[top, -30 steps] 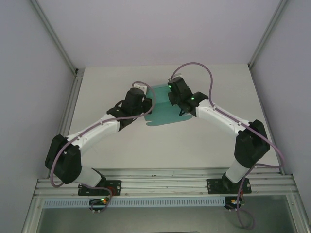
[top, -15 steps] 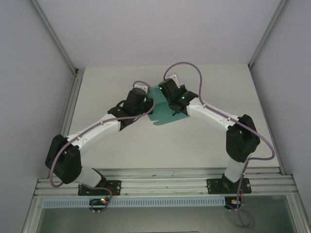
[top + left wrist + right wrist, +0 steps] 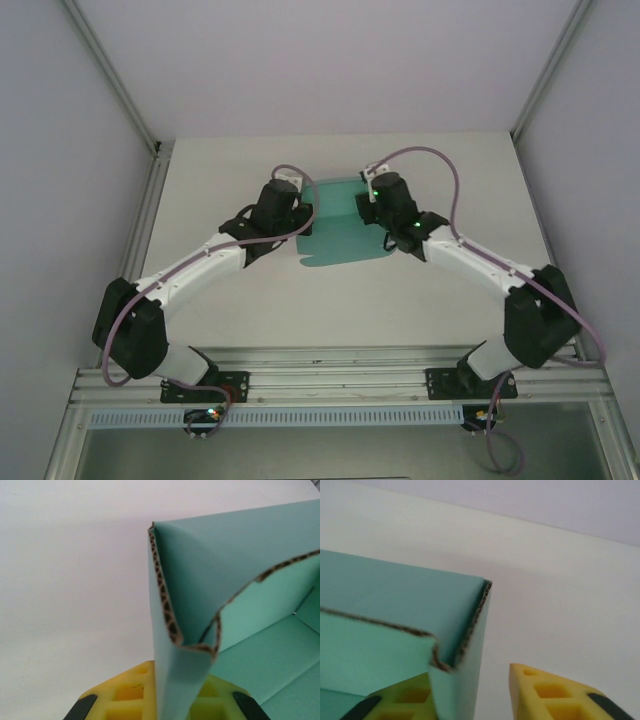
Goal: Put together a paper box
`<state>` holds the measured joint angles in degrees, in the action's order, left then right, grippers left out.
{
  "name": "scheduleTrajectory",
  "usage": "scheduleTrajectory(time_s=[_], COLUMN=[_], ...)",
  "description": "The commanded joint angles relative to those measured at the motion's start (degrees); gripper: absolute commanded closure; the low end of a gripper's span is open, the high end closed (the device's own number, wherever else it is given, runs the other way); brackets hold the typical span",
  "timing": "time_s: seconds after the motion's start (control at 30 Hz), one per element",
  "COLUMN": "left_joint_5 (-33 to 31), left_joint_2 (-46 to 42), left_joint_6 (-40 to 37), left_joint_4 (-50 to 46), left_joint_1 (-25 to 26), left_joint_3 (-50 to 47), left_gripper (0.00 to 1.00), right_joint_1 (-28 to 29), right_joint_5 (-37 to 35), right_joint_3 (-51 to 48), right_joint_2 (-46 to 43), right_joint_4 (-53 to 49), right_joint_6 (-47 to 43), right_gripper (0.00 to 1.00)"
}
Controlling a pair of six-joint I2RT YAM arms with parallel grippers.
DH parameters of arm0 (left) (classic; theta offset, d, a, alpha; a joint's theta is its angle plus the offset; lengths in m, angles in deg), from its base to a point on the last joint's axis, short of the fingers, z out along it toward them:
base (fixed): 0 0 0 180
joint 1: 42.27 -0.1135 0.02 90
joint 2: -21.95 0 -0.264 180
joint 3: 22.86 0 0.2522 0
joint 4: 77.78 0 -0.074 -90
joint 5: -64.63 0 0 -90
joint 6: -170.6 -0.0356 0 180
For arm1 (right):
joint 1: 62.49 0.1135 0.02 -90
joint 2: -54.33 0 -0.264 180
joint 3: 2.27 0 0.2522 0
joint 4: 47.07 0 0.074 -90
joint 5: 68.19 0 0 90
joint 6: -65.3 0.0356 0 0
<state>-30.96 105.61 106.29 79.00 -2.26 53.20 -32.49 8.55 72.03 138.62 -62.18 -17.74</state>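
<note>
The robot's left gripper turns next with the pinched side of the box, and it needs to bring that side round to the far end and release it, since the box's near flap lies flat toward the robot's base and should come round to the left.
The teal paper box is held up above the table between both arms, its side walls partly folded up. My left gripper is at its left side. In the left wrist view a doubled-over wall of the paper box stands pinched between the yellow fingers, so my left gripper is shut on it. My right gripper is at the box's right wall. In the right wrist view my right gripper is open: the folded wall rests against the left finger, and the right finger stands clear of it.
The white table is bounded by grey walls left and right and a metal rail along the near edge, where both arm bases sit. Purple cables loop over each wrist.
My right gripper has opened and moved slightly rightwards. More of the box now shows. The left gripper has kept its hold in place.
</note>
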Motion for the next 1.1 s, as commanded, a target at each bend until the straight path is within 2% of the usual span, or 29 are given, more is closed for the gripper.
scheduleTrajectory(time_s=[0.0,0.07,0.13,0.3,0.43,0.53,0.63,0.67,0.7,0.73,0.83,0.93,1.07], left_joint_5=[1.26,2.17,2.83,6.5,13.56,21.97,35.88,36.84,35.35,30.92,18.68,10.89,6.03], left_joint_2=[-2.07,-1.97,-1.85,-2.93,-4.92,-5.3,-3.86,-3.07,-2.04,-0.57,5.7,13.22,21.7], left_joint_6=[-0.9,-1.21,-1.61,-6.4,-16.41,-27.05,-43.34,-49.23,-54.05,-57.16,-61.9,-64.12,-64.41], left_joint_4=[2.52,2.97,3.07,5.05,6.51,-0.63,-16.37,-22.19,-27.14,-31.07,-40.73,-46.77,-49.36], left_joint_1=[-1.04,-1.21,-1.37,-1.49,-2.18,-4.77,-8.5,-8.67,-8.39,-7.78,-5.26,-2.38,1.12], left_joint_3=[0.9,0.56,0.45,-1.06,-2.76,-0.9,3.8,5.66,7.66,10.11,18.31,25.18,30.08], left_gripper=[1.0,1.0,1.0,1.0,1.0,1.0,1.0,1.0,1.0,1.0,1.0,1.0,1.0], right_joint_1=[-1.58,-1.51,-1.52,-1.64,-1.77,-2.0,-3.63,-4.37,-4.84,-5.15,-5.67,-6.83,-8.44], right_joint_5=[17.65,21.4,21.6,14.91,7.29,1.17,-1.59,-1.16,-0.85,-0.72,-2.34,-2.91,-2.19], right_joint_3=[-2.35,-1.92,-2.44,-4.63,-5.31,-6.45,-7.18,-7.18,-7.19,-7.35,-8.38,-9.87,-11.46], right_joint_2=[-5.23,-8.18,-10.69,-19.02,-24.69,-29.75,-33.83,-34.63,-35.25,-35.92,-37.36,-38.4,-39.2], right_joint_4=[7.49,5.52,4.77,1.7,-5.22,-10.96,-18.18,-20.5,-22.54,-24.62,-28.4,-30.25,-29.73], right_joint_6=[2.1,1.29,2.44,3.83,6.68,10.61,13.9,14.36,14.75,14.75,15.26,15.86,16.76], right_gripper=[0.49,0.21,0.02,0.0,0.0,0.0,0.0,0.0,0.0,0.0,0.01,0.0,0.0])
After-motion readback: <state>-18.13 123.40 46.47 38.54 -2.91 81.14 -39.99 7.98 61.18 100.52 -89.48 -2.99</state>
